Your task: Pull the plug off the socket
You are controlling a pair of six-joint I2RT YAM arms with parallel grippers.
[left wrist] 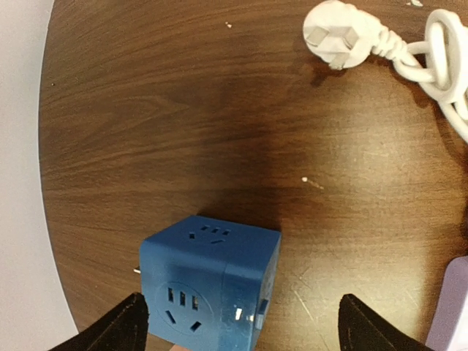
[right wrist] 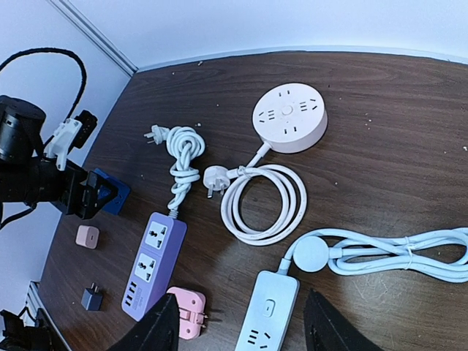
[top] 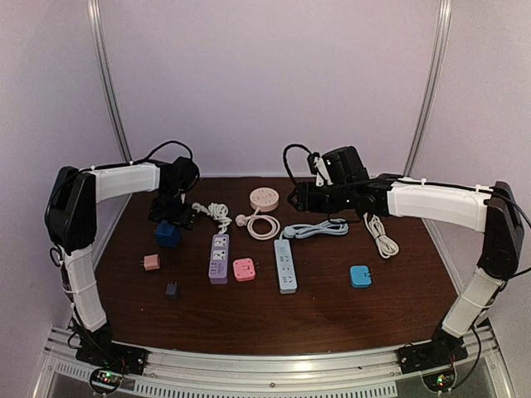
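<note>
My right gripper moves to the right in the top view and down toward the white cable's far end (top: 368, 218) next, since the dark blue cube's visible slots are empty.
A dark blue cube socket (left wrist: 212, 285) (top: 168, 234) stands on the wooden table, and both faces I can see have empty slots. My left gripper (left wrist: 241, 300) (top: 170, 217) hovers just above it, open, fingers wide on either side without touching. A pale blue power strip (right wrist: 267, 318) (top: 285, 265) has a round pale blue plug (right wrist: 314, 254) at its head. I cannot tell whether that plug is seated in a socket. My right gripper (right wrist: 243, 300) (top: 297, 199) hangs open high above this strip, holding nothing.
A purple strip (right wrist: 153, 263) with a knotted white cord, a pink adapter (right wrist: 186, 311), a white round socket (right wrist: 289, 117) with coiled cord and loose plug (right wrist: 214, 179), a small pink cube (right wrist: 88, 235), a dark adapter (right wrist: 92, 297), a cyan adapter (top: 360, 276) and a white cable (top: 382, 232) lie about.
</note>
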